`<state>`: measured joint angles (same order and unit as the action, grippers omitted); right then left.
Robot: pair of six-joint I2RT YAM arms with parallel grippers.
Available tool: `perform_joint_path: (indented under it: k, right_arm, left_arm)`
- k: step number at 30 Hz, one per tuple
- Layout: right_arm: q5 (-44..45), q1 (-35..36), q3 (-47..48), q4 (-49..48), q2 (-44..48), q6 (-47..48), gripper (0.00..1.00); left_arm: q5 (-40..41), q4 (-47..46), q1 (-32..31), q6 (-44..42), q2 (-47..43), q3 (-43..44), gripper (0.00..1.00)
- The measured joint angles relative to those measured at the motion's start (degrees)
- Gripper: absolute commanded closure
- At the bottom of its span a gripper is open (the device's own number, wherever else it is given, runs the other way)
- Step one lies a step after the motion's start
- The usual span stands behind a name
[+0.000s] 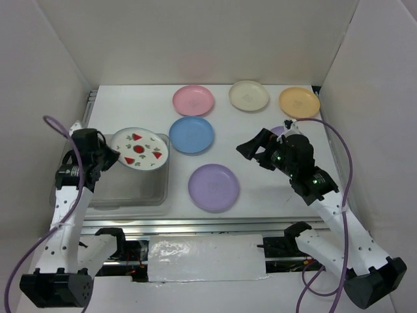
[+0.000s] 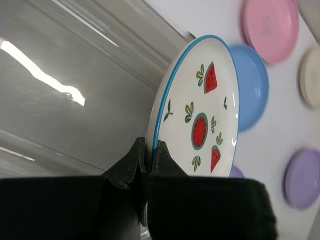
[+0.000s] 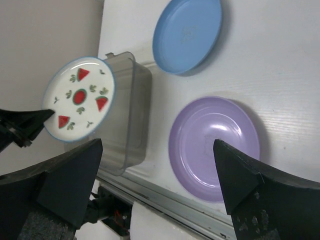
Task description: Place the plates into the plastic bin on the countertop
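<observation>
The plate in my left gripper is above the far rim of the bin and should next go down and back, toward the bin's bottom.
My left gripper (image 1: 109,155) (image 2: 150,150) is shut on the rim of a white plate (image 1: 139,147) (image 2: 200,115) (image 3: 79,99) with red fruit prints and a blue edge. It holds the plate tilted over the clear plastic bin (image 1: 133,192) (image 2: 70,100) (image 3: 131,115) at the left of the countertop (image 1: 260,195). My right gripper (image 1: 255,151) (image 3: 156,149) hangs open and empty above a purple plate (image 1: 214,187) (image 3: 215,147). Blue (image 1: 191,134) (image 3: 187,34), pink (image 1: 193,100), cream (image 1: 249,95) and orange (image 1: 299,102) plates lie flat. A second purple plate (image 1: 278,130) shows partly behind the right arm.
White wall panels (image 1: 195,39) close in the back and both sides. A metal rail (image 1: 215,225) (image 3: 200,210) runs along the near edge. Purple cables (image 1: 345,163) loop beside each arm.
</observation>
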<state>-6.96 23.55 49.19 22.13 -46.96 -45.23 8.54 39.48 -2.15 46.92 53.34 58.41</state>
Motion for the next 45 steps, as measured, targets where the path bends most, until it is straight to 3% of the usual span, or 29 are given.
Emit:
perform_joint_path:
  k: [7,12,18,21,22,24,25,27,34,39,42,45]
  right_arm:
    - [-1.9,-1.0,-4.6,0.2,0.3,1.4,0.0]
    - [-2.8,-1.0,-4.8,0.2,1.0,2.7,0.0]
    - [-3.4,-1.0,-6.3,-0.5,1.5,4.2,0.0]
    - [-2.4,-0.9,-7.1,0.1,0.7,4.3,0.0]
    - [-1.8,-0.8,-7.3,0.3,0.2,4.4,0.0]
    - [-0.4,-0.2,-7.6,0.6,-1.4,4.4,0.0]
    - [0.1,0.3,-7.9,0.7,-2.4,4.3,0.0]
    - [1.3,1.7,-8.9,0.8,-3.9,4.2,0.0]
    - [6.9,7.0,-11.2,1.5,-9.7,1.6,0.0]
    - [11.3,10.6,-12.5,1.4,-15.3,-1.4,0.0]
    - [13.0,11.2,-13.7,0.6,-19.6,-3.0,0.07]
    - [13.5,11.2,-14.9,-0.9,-24.1,-4.2,0.24]
  left_arm:
    - [2.2,0.0,14.9,3.7,-2.8,-11.1,1.0]
    - [2.3,0.9,16.3,5.0,-2.6,-17.4,1.0]
    - [-0.9,-5.3,16.5,6.2,1.8,-18.3,1.0]
    - [-1.4,-7.4,16.5,7.0,3.7,-18.3,0.78]
    - [-1.6,-7.9,16.5,7.5,4.1,-18.3,0.63]
    - [-1.4,-8.7,16.5,7.6,5.0,-18.2,0.46]
    - [-1.3,-8.7,16.5,7.6,5.6,-18.2,0.28]
    - [-1.0,-8.6,16.5,7.5,6.3,-18.2,0.03]
    - [0.9,-4.9,16.5,7.3,3.7,-15.9,0.01]
    - [1.4,-1.5,16.0,3.8,-0.6,-7.8,0.01]
    - [-0.6,-0.8,14.7,-0.8,-1.5,-1.6,0.01]
    - [-4.0,0.1,13.0,-5.6,-1.4,3.5,0.01]
